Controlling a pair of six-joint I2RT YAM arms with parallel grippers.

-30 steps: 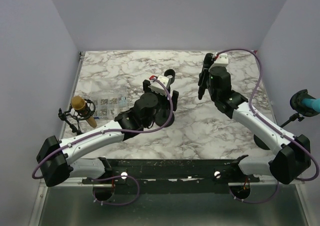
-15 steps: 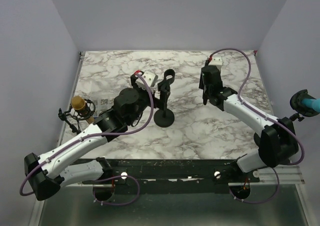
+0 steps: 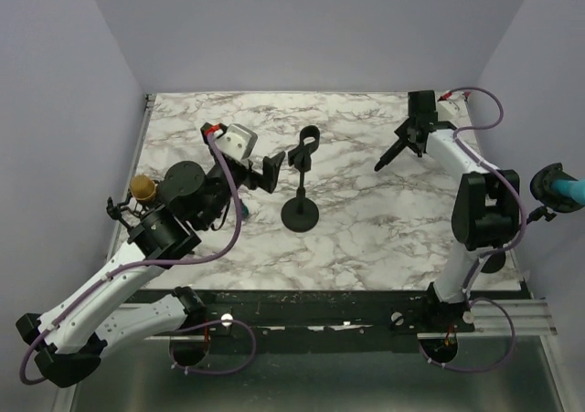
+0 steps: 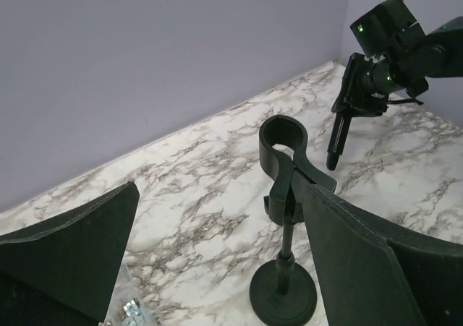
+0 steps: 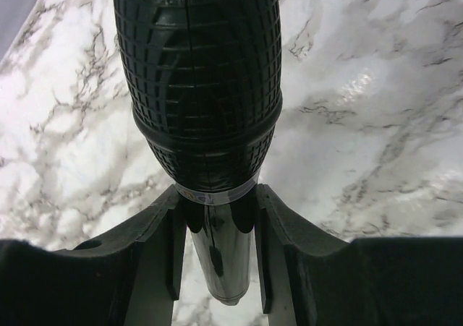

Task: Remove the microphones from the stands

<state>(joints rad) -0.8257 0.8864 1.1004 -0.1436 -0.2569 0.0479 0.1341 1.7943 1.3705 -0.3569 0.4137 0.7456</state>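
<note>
I will next lower my right gripper to the bare marble tabletop below it, level the hanging microphone and let go, because the handle is clear of the empty clip.
The black microphone (image 5: 197,73) is off the stand, and my right gripper (image 5: 215,246) is shut on its shiny handle just below the mesh head. From above, that right gripper (image 3: 409,142) holds the microphone (image 3: 388,159) tilted over the table's back right. In the left wrist view its handle (image 4: 335,138) hangs below the right gripper (image 4: 372,87). The black stand (image 3: 300,213) is upright mid-table, its clip (image 3: 309,142) empty. My left gripper (image 3: 260,176) is open just left of the stand (image 4: 283,293), nothing between its fingers (image 4: 362,261).
A gold microphone (image 3: 143,190) in a black shock mount sits at the table's left edge. A clear box of small metal parts (image 4: 130,313) lies below my left gripper. A teal object (image 3: 558,185) on a stand with a round base sits at the right edge. Lavender walls enclose the table.
My left gripper stayed wide open and drew back left from the stand. The right arm lowered the microphone over the back right of the table, moving it slightly right.
</note>
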